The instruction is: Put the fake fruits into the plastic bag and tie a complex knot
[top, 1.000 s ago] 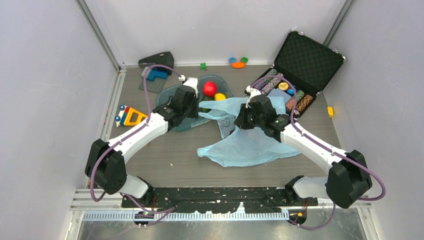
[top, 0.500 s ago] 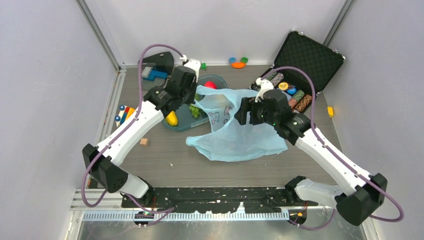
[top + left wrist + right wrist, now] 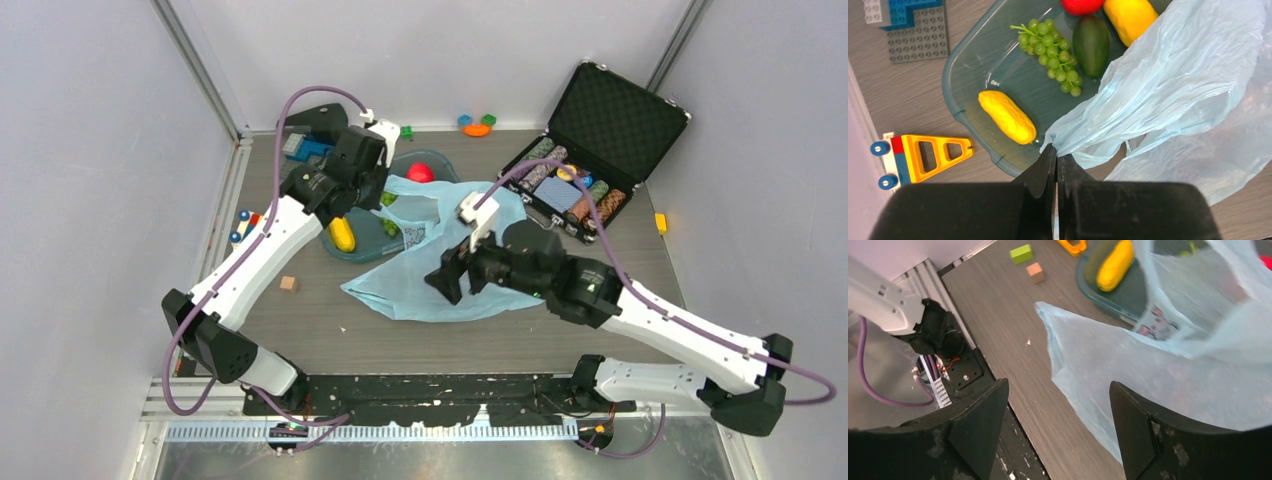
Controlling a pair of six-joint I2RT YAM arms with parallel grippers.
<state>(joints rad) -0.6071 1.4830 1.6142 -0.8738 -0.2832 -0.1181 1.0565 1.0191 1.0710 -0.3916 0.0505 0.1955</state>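
My right gripper moves to the left in the top view and down onto the bag's pointed corner (image 3: 352,288) (image 3: 1044,310) next, which sticks out loose below it on that side.
The light-blue plastic bag (image 3: 430,285) lies crumpled on the table, its left part draped over the tub's edge. My left gripper (image 3: 1057,152) is shut on a bunched edge of the plastic bag (image 3: 1168,85), lifted above the tub. The clear blue tub (image 3: 950,95) holds fake fruits: green grapes (image 3: 1053,47), a long yellow one (image 3: 1008,117), a dark green one (image 3: 1091,45), a red one (image 3: 1082,5) and another yellow one (image 3: 1130,17). My right gripper (image 3: 1058,385) hangs open over the bag's near-left edge (image 3: 1088,370), nothing between its fingers. No knot shows.
An open black case of poker chips (image 3: 600,130) stands at the back right. A grey and blue brick plate (image 3: 918,40) and a yellow toy frame (image 3: 933,150) lie left of the tub. Small blocks (image 3: 1036,271) lie near the front left, others (image 3: 477,124) at the back.
My right gripper let go of the bag, opened and swung toward the bag's near-left side. My left gripper shut on the bag's edge and lifted it; the bag shifted left.
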